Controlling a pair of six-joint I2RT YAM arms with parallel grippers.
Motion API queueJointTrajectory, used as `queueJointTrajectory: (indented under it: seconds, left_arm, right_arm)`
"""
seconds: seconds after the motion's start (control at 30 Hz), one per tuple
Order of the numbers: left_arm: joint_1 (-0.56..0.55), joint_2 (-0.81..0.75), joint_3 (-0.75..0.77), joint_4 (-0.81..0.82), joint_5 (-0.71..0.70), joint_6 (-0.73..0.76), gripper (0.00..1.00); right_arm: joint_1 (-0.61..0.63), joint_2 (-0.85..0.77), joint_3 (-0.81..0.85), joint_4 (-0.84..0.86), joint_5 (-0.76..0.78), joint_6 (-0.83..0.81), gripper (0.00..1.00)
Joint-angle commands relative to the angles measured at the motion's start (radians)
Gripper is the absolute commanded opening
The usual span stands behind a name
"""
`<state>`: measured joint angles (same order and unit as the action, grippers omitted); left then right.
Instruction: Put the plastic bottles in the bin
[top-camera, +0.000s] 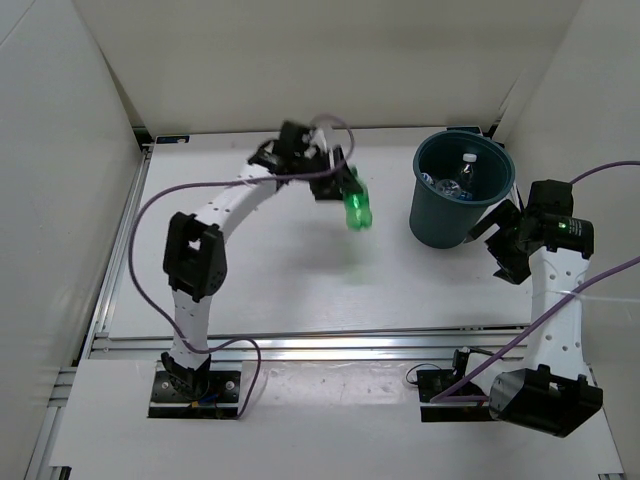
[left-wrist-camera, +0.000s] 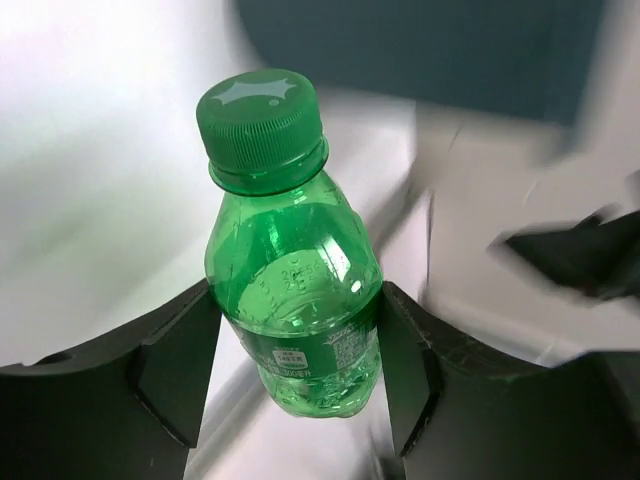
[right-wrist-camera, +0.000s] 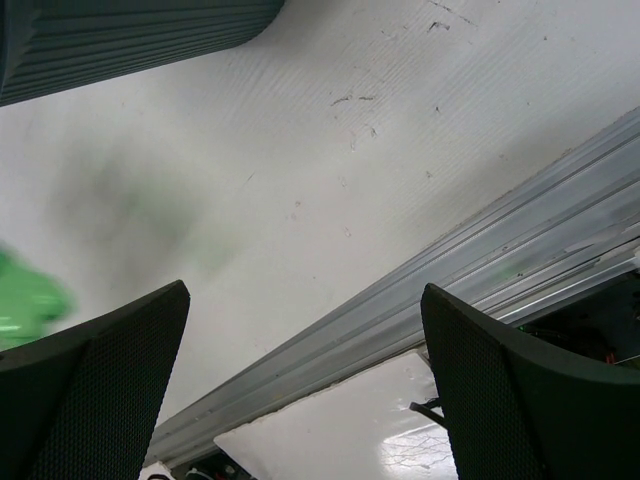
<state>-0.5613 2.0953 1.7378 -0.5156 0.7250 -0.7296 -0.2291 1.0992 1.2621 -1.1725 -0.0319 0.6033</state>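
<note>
My left gripper should next go up and swing to the right in the top view to let go over the bin's opening (top-camera: 452, 165), because the green bottle hangs outside the bin's rim.
My left gripper (top-camera: 342, 186) is shut on the bright green plastic bottle (top-camera: 356, 209) and holds it in the air over the table's middle back, left of the bin (top-camera: 440, 222). In the left wrist view the green bottle (left-wrist-camera: 295, 290) stands cap-up between both fingers (left-wrist-camera: 180, 360), pinched at its label, with the dark teal bin (left-wrist-camera: 430, 50) blurred behind it. A clear bottle with a white cap (top-camera: 467, 166) lies inside the bin. My right gripper (top-camera: 506, 246) hangs open and empty just right of the bin.
An aluminium rail (right-wrist-camera: 450, 270) runs along the table's near edge below my right gripper (right-wrist-camera: 305, 380). The ribbed bin wall (right-wrist-camera: 120, 40) fills that view's top left. White enclosure walls surround the table. A purple cable (top-camera: 140, 215) loops off the left arm.
</note>
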Motion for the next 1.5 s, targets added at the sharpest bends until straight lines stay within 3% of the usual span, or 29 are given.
queueJointTrajectory:
  seconds: [0.0, 0.03, 0.07, 0.13, 0.2, 0.3, 0.43, 0.53, 0.73, 0.8, 0.83, 0.87, 0.9, 1.03, 1.17, 1.23, 1.3, 1.33, 1.43, 1.47]
  left_arm:
    - [0.052, -0.136, 0.277, 0.003, -0.148, 0.064, 0.34]
    - [0.052, -0.076, 0.374, 0.003, -0.160, 0.106, 0.34]
    - [0.040, -0.031, 0.589, 0.003, -0.180, 0.128, 0.36]
    - [0.021, 0.113, 0.794, 0.003, -0.200, 0.131, 0.44]
    - [0.009, 0.179, 0.920, 0.095, -0.200, 0.105, 0.44]
    - [-0.038, 0.163, 0.768, 0.265, -0.251, 0.071, 0.49]
    - [-0.109, 0.271, 0.888, 0.446, -0.307, 0.056, 0.56]
    - [-0.141, 0.272, 0.801, 0.633, -0.416, 0.029, 0.56]
    - [-0.187, 0.334, 0.822, 0.675, -0.424, -0.005, 0.58]
    - [-0.201, 0.345, 0.813, 0.631, -0.395, -0.014, 0.71]
    - [-0.201, 0.345, 0.813, 0.599, -0.363, -0.005, 0.90]
    - [-0.201, 0.333, 0.813, 0.598, -0.363, -0.005, 1.00]
    - [-0.201, 0.304, 0.813, 0.585, -0.363, 0.004, 1.00]
    - [-0.131, 0.154, 0.717, 0.503, -0.360, 0.025, 1.00]
    - [-0.066, -0.071, 0.350, 0.358, -0.267, 0.099, 1.00]
    - [-0.046, -0.209, 0.260, 0.271, -0.277, 0.200, 1.00]
    - [-0.046, -0.314, 0.143, 0.134, -0.419, 0.286, 1.00]
    - [-0.046, -0.437, 0.091, 0.112, -0.484, 0.373, 1.00]
    - [-0.058, -0.689, -0.163, 0.101, -0.834, 0.485, 1.00]
    - [-0.058, -0.745, -0.229, 0.101, -1.056, 0.486, 1.00]
  right_arm:
    - [-0.004, -0.002, 0.036, 0.019, 0.017, 0.010, 1.00]
    - [-0.004, -0.002, 0.036, 0.019, 0.017, 0.010, 1.00]
    - [-0.004, 0.007, 0.036, 0.019, 0.017, 0.010, 1.00]
    - [-0.004, 0.007, 0.036, 0.019, 0.027, 0.021, 1.00]
    - [-0.004, 0.018, 0.036, 0.028, 0.036, 0.050, 1.00]
    - [-0.013, 0.027, 0.083, 0.028, 0.049, 0.061, 1.00]
    - [-0.041, 0.027, 0.212, -0.025, 0.084, 0.050, 1.00]
    - [-0.041, 0.027, 0.299, -0.035, 0.096, 0.026, 1.00]
    - [-0.041, 0.027, 0.321, -0.044, 0.115, 0.006, 1.00]
    - [-0.041, 0.036, 0.321, -0.044, 0.104, 0.006, 1.00]
    - [-0.041, 0.036, 0.332, -0.044, 0.104, 0.016, 1.00]
    - [-0.041, 0.036, 0.332, -0.044, 0.104, 0.016, 1.00]
    - [-0.041, 0.047, 0.344, -0.035, 0.090, 0.016, 1.00]
    - [-0.041, 0.073, 0.362, -0.015, 0.044, 0.038, 1.00]
    - [-0.041, 0.096, 0.375, 0.020, -0.009, 0.058, 1.00]
    - [-0.041, 0.106, 0.385, 0.020, -0.010, 0.069, 1.00]
    - [-0.041, 0.117, 0.395, 0.030, -0.010, 0.078, 1.00]
    - [-0.041, 0.117, 0.395, 0.030, -0.019, 0.078, 1.00]
    - [-0.041, 0.139, 0.395, 0.040, -0.028, 0.078, 1.00]
    - [-0.041, 0.149, 0.395, 0.040, -0.028, 0.078, 1.00]
